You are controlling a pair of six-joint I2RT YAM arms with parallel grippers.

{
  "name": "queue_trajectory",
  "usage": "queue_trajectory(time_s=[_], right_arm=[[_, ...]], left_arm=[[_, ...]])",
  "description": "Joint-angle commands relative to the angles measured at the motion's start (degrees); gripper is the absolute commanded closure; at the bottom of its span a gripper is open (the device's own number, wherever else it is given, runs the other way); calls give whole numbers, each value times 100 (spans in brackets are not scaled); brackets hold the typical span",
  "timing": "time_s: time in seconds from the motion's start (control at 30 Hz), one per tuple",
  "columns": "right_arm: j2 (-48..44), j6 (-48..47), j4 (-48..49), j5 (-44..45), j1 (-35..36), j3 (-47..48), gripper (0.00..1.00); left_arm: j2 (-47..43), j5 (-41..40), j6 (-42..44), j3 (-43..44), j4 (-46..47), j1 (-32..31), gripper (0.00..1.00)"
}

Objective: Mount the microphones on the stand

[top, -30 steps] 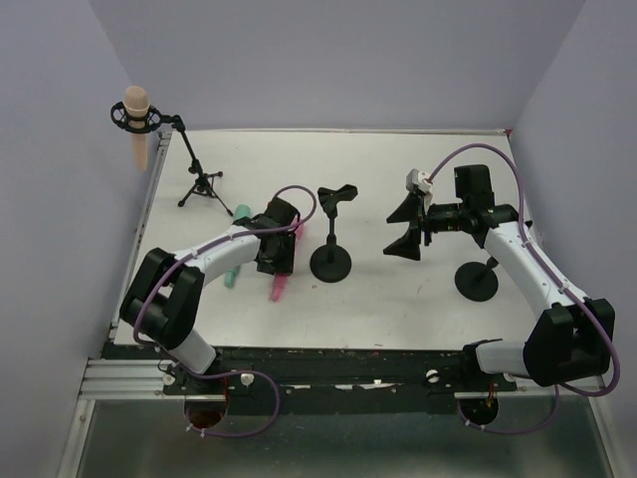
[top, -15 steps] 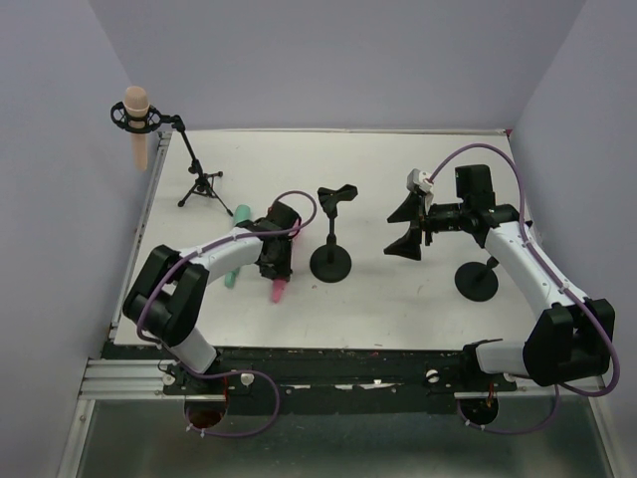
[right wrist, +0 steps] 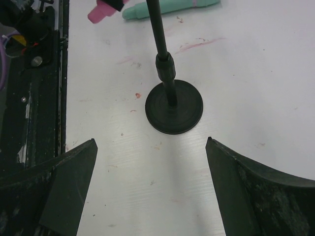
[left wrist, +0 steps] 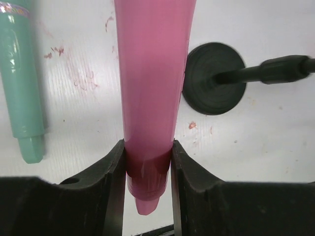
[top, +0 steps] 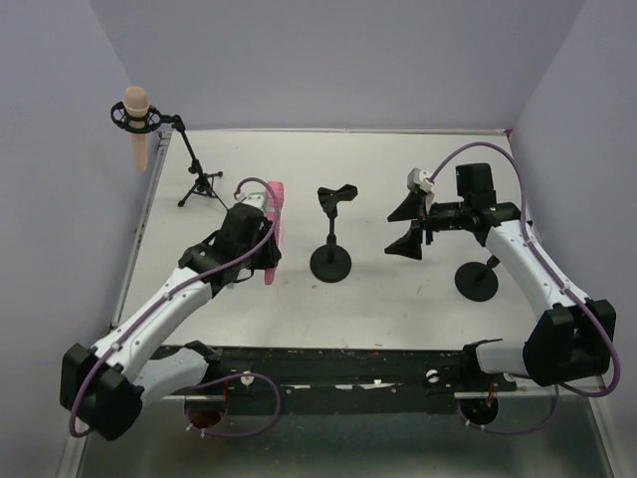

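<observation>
My right gripper rises and tilts toward its free head end (top: 275, 203) next, as the pink microphone is held by its tail across the centre stand.
My left gripper (top: 267, 261) (left wrist: 147, 143) is shut on the tail end of the pink microphone (top: 274, 204) (left wrist: 153, 73), which it holds off the table, head pointing away. The teal microphone (left wrist: 19, 88) (right wrist: 172, 7) lies flat on the table just left of it; my left arm hides it in the top view. A peach microphone (top: 136, 124) sits in the ring mount of the tripod stand (top: 202, 185) at the far left. The centre stand (top: 331, 261) with its empty clip (top: 336, 195) is just right of the pink microphone. My right gripper (top: 410, 227) (right wrist: 150, 139) hangs open and empty, facing that stand's base (right wrist: 173, 106).
A second round black stand base (top: 477, 281) sits under my right forearm. The white tabletop (top: 398, 309) is walled by lilac panels at the back and both sides. A black rail (top: 338, 360) runs along the near edge.
My left gripper has closed on the pink microphone and lifted it off the table, while the arm rose almost straight up. The right arm has not moved.
</observation>
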Motion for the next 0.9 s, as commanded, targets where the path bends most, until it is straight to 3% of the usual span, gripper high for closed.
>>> queue_trajectory(time_s=[0.0, 0.2, 0.33, 0.47, 0.63, 0.87], right_arm=[[-101, -230, -371, -84, -25, 327, 0], [-295, -168, -906, -215, -25, 985, 0], [-164, -396, -1994, -329, -25, 1897, 0], [12, -197, -2674, -750, -25, 2751, 0], [-22, 1568, -1851, -1024, -25, 3315, 0], [-330, 4643, 443, -1244, -25, 3473, 0]], left_arm=[[-1328, -216, 194, -85, 309, -17, 98], [-2535, 766, 572, 37, 1055, -17, 99], [-2475, 1864, 546, 476, 1609, -44, 100], [-2036, 2393, 361, 968, 2347, -280, 99], [-1000, 2412, 352, 1776, 3007, -948, 100], [354, 1990, 388, 2612, 3806, -1643, 100]])
